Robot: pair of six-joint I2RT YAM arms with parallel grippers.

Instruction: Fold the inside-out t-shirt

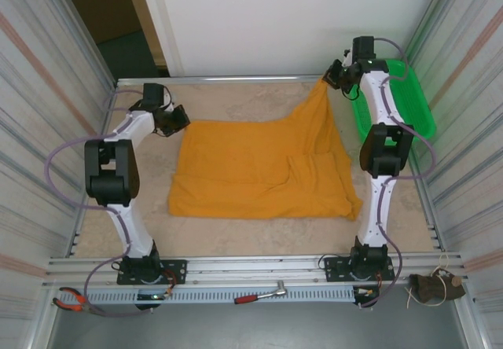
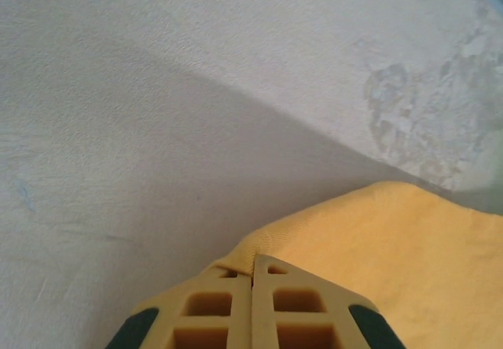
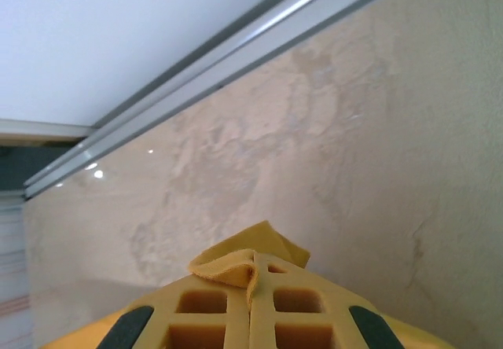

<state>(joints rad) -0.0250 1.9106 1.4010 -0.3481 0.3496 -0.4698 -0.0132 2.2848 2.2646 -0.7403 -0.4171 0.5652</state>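
I will move my right gripper back and down onto the near half's basket-side edge [image 1: 338, 182] and let go of the t-shirt's peaked corner, because that corner reaches past the flat cloth.
The orange-yellow inside-out t-shirt [image 1: 244, 168] lies mostly flat across the middle of the table. Its far right corner is pulled up into a peak, where my right gripper [image 1: 328, 79] holds it. In the right wrist view the right gripper [image 3: 253, 274] is shut, with a folded bit of the t-shirt [image 3: 259, 243] sticking out past the tips. My left gripper [image 1: 181, 119] sits at the shirt's far left corner, low over the table. The left wrist view has the left gripper [image 2: 253, 274] shut with the hem of the t-shirt [image 2: 393, 247] pinched at its tips.
A green plastic basket [image 1: 401, 105] stands at the far right, beside the right arm. Metal rails edge the table, and corrugated walls close in both sides. Red-handled pliers [image 1: 75, 302] and a red-handled ratchet [image 1: 263, 294] lie on the front rail.
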